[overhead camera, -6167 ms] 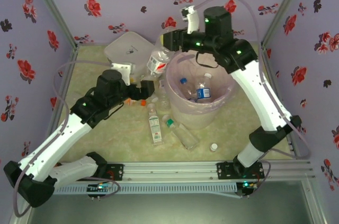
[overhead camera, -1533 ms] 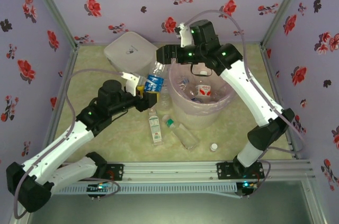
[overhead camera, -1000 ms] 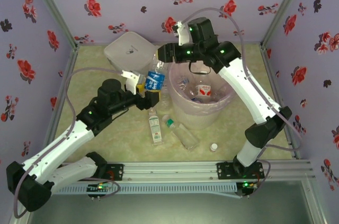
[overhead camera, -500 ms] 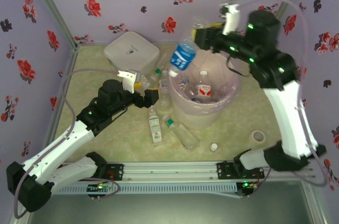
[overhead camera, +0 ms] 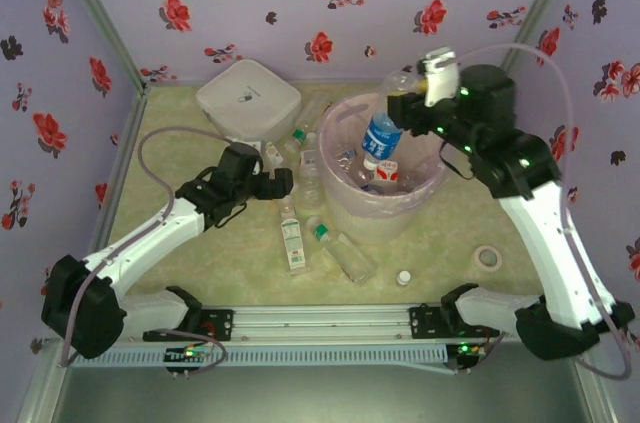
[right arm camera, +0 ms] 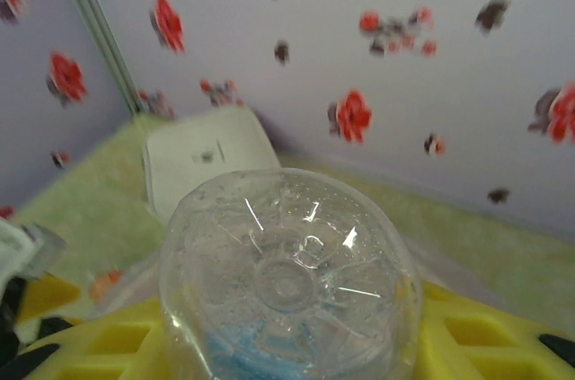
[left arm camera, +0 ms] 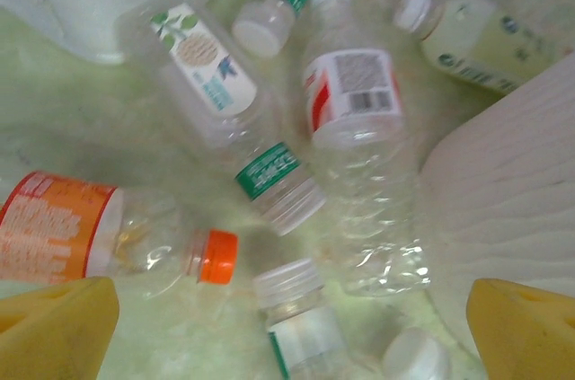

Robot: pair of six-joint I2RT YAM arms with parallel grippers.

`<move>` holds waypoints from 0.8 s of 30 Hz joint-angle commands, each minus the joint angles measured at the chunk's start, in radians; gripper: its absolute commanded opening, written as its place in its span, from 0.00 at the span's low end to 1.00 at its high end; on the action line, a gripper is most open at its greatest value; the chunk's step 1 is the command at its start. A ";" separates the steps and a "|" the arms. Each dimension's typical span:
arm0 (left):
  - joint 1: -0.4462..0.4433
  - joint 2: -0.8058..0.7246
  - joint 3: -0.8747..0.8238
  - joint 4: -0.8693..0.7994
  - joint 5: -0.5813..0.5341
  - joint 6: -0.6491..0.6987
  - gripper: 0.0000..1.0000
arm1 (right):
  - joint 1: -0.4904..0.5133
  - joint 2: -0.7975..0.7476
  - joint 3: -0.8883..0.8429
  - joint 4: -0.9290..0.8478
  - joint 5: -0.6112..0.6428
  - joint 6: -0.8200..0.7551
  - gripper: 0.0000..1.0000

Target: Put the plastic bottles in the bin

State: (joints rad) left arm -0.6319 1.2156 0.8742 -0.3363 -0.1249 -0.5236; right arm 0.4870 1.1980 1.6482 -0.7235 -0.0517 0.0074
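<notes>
The robot's right gripper needs to lower into the pink-lined bin (overhead camera: 388,168) next and release the blue-labelled bottle there, because the bottle hangs cap-down over the bin's opening.
My right gripper (overhead camera: 400,103) is shut on a clear blue-labelled plastic bottle (overhead camera: 383,133), which hangs cap-down over the bin (overhead camera: 335,193), a round bucket with a pale pink liner. In the right wrist view the bottle's base (right arm camera: 287,281) sits between the yellow fingers (right arm camera: 485,335). Other bottles (overhead camera: 385,171) lie inside the bin. My left gripper (overhead camera: 285,181) is open, low over loose bottles left of the bin: an orange-capped one (left arm camera: 90,232), a green-labelled one (left arm camera: 211,83), a red-and-white-labelled one (left arm camera: 355,128) and a white-capped one (left arm camera: 301,308). The left gripper (left arm camera: 287,335) holds nothing.
A white lidded box (overhead camera: 250,95) stands at the back left. More bottles (overhead camera: 293,241) lie in front of the bin, one with a green cap (overhead camera: 345,253). A loose white cap (overhead camera: 403,278) and a tape ring (overhead camera: 487,257) lie at the front right.
The blue-labelled bottle passed from my left gripper to my right, which carried it right and lowered it over the bin. The left gripper opened and reached toward the loose bottles.
</notes>
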 commanded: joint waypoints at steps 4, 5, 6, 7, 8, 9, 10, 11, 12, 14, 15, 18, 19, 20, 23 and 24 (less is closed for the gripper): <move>0.005 0.000 -0.011 -0.033 -0.042 -0.050 1.00 | 0.029 0.080 -0.091 0.015 0.002 -0.041 0.00; 0.005 0.000 -0.016 -0.028 -0.042 -0.054 1.00 | 0.033 0.098 -0.105 0.010 0.007 -0.040 0.00; 0.005 0.000 -0.020 -0.024 -0.039 -0.055 1.00 | 0.040 0.114 -0.118 0.006 0.013 -0.039 0.00; 0.005 0.003 -0.021 -0.024 -0.038 -0.054 1.00 | 0.044 0.126 -0.131 0.004 0.023 -0.036 0.00; 0.005 0.007 -0.020 -0.026 -0.036 -0.053 1.00 | 0.047 0.137 -0.146 0.006 0.032 -0.031 0.00; 0.004 0.011 -0.019 -0.026 -0.033 -0.052 1.00 | 0.048 0.147 -0.165 0.011 0.040 -0.024 0.01; 0.005 0.013 -0.018 -0.026 -0.032 -0.051 1.00 | 0.048 0.155 -0.181 0.017 0.045 -0.017 0.01; 0.005 0.016 -0.018 -0.024 -0.031 -0.052 1.00 | 0.050 0.161 -0.200 0.024 0.051 -0.007 0.01; 0.004 0.018 -0.018 -0.020 -0.030 -0.049 1.00 | 0.050 0.166 -0.220 0.034 0.057 0.002 0.01; 0.004 0.020 -0.018 -0.015 -0.024 -0.050 1.00 | 0.050 0.177 -0.254 0.050 0.065 0.019 0.02; 0.005 0.023 -0.018 -0.012 -0.023 -0.050 1.00 | 0.050 0.183 -0.271 0.058 0.072 0.027 0.02; 0.005 0.026 -0.020 -0.003 -0.014 -0.050 1.00 | 0.050 0.200 -0.320 0.081 0.095 0.044 0.04; 0.005 0.026 -0.023 0.001 -0.012 -0.051 1.00 | 0.049 0.205 -0.337 0.092 0.104 0.046 0.06; 0.004 0.024 -0.026 0.007 -0.008 -0.052 1.00 | 0.048 0.212 -0.360 0.114 0.116 0.047 0.08; 0.004 0.018 -0.032 0.019 -0.001 -0.055 1.00 | 0.037 0.231 -0.398 0.151 0.132 0.066 0.10; 0.005 0.015 -0.033 0.020 0.002 -0.056 1.00 | 0.034 0.235 -0.408 0.162 0.127 0.073 0.11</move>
State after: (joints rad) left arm -0.6319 1.2312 0.8562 -0.3397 -0.1345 -0.5640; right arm 0.5362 1.3846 1.2991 -0.5770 -0.0036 0.0814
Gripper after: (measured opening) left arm 0.997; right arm 0.479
